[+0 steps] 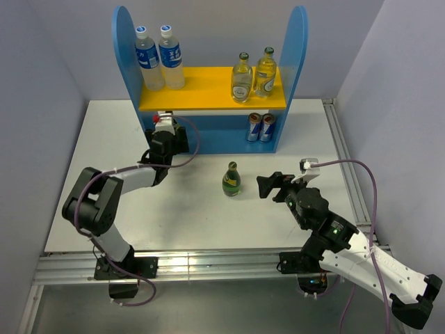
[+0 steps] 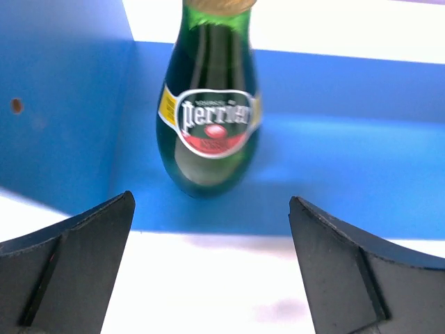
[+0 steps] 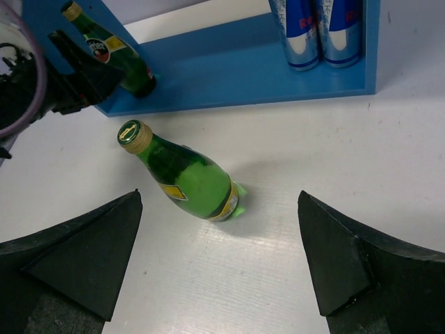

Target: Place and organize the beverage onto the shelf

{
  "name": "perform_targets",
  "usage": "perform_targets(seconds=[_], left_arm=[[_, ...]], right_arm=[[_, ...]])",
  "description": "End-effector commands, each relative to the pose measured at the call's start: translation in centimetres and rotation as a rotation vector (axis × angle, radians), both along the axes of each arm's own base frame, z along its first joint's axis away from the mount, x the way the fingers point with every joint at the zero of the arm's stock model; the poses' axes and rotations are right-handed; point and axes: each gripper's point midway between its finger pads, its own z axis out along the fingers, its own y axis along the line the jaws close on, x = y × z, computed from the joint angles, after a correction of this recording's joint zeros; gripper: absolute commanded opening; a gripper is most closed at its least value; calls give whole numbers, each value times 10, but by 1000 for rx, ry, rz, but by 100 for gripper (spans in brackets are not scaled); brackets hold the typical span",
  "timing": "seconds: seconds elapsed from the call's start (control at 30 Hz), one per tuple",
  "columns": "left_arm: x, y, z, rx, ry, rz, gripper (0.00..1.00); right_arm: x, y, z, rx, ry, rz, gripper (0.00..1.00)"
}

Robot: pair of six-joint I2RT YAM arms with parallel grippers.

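The robot's left gripper should next pull back and go across to close around the green bottle on the tabletop, because that bottle stands to the gripper's right in the top view.
The blue shelf point(image 1: 297, 49) holds two clear bottles point(image 1: 158, 59) and two pale glass bottles point(image 1: 253, 75) on its yellow upper board point(image 1: 205, 89). One dark green bottle point(image 2: 208, 118) stands upright at the left of the lower board point(image 2: 348, 174); it also shows in the right wrist view point(image 3: 115, 52). My left gripper point(image 1: 167, 126) point(image 2: 211, 198) is open and empty just in front of it, not touching. A second green bottle point(image 1: 231, 179) point(image 3: 188, 181) stands on the table. My right gripper point(image 1: 273, 186) point(image 3: 218, 195) is open to its right, apart from it.
Two blue-silver cans point(image 1: 261, 127) point(image 3: 323, 31) stand at the right of the lower board. Grey walls close in on both sides of the white table point(image 1: 111, 146). A metal rail point(image 1: 344, 153) runs along the table's right edge.
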Motion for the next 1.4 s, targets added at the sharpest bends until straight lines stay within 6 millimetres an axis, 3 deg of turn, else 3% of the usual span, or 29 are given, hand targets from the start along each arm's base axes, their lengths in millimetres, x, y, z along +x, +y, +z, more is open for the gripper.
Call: perform_targets(seconds=[0.0, 0.07, 0.1, 0.17, 0.2, 0.23, 0.3, 0.33, 0.37, 0.4, 0.43, 0.5, 0.63, 0.7, 0.87, 0.9, 0.97, 1.0, 1.07, 1.1, 1.17, 1.2, 1.37], left_arm=[[-9, -13, 52, -67, -139, -38, 99], [-24, -11, 61, -66, -145, -24, 99], [-40, -19, 51, -53, -122, -49, 99], [-63, -17, 62, -51, -137, -23, 99], [-82, -30, 53, -43, -114, -62, 99], [-96, -31, 62, -51, -123, -72, 99], [-126, -47, 52, -64, -93, -131, 99], [-139, -51, 64, -94, -118, -163, 99], [-153, -51, 52, -78, -99, -185, 98], [-173, -67, 50, -92, -101, -250, 98], [-186, -72, 62, -134, -132, -293, 98], [-214, -90, 52, -185, -121, -407, 98], [-248, -115, 51, -282, -137, -598, 98], [-256, -129, 52, -300, -135, -672, 97], [-249, -162, 44, -257, -124, -706, 95], [-248, -169, 34, -241, -108, -717, 96], [-239, -180, 44, -265, -141, -698, 96], [-234, -184, 31, -240, -123, -685, 97], [-224, -194, 40, -253, -162, -664, 97], [-219, -198, 28, -224, -143, -656, 98], [-209, -209, 33, -214, -170, -640, 98], [-205, -214, 20, -187, -153, -636, 98], [-183, -235, 9, -159, -158, -615, 98]], right_arm=[[0, 2, 5, 21, -22, 7, 100], [-1, 2, 6, 25, -25, 9, 100], [-1, 2, 5, 22, -23, 7, 100], [-1, 1, 4, 23, -22, 5, 100], [-1, 2, 4, 23, -20, 8, 100], [-1, 2, 5, 26, -22, 10, 100], [-1, 2, 4, 24, -23, 12, 100], [-1, 3, 4, 24, -21, 13, 100], [0, 3, 4, 21, -20, 13, 100], [0, 3, 5, 21, -21, 15, 100], [0, 3, 4, 21, -20, 10, 100], [1, 4, 4, 17, -20, 11, 100], [2, 3, 3, 5, -15, 4, 100], [2, 3, 3, 4, -15, -1, 100], [2, 0, 3, 9, -17, -11, 100], [2, -1, 3, 9, -19, -12, 100], [1, -1, 4, 11, -19, -14, 100], [1, -1, 4, 11, -19, -14, 100], [1, -1, 4, 10, -18, -14, 100], [2, -2, 4, 11, -20, -17, 100], [2, -2, 4, 12, -20, -15, 100], [1, -2, 4, 13, -19, -16, 100], [1, -2, 4, 15, -20, -14, 100]])
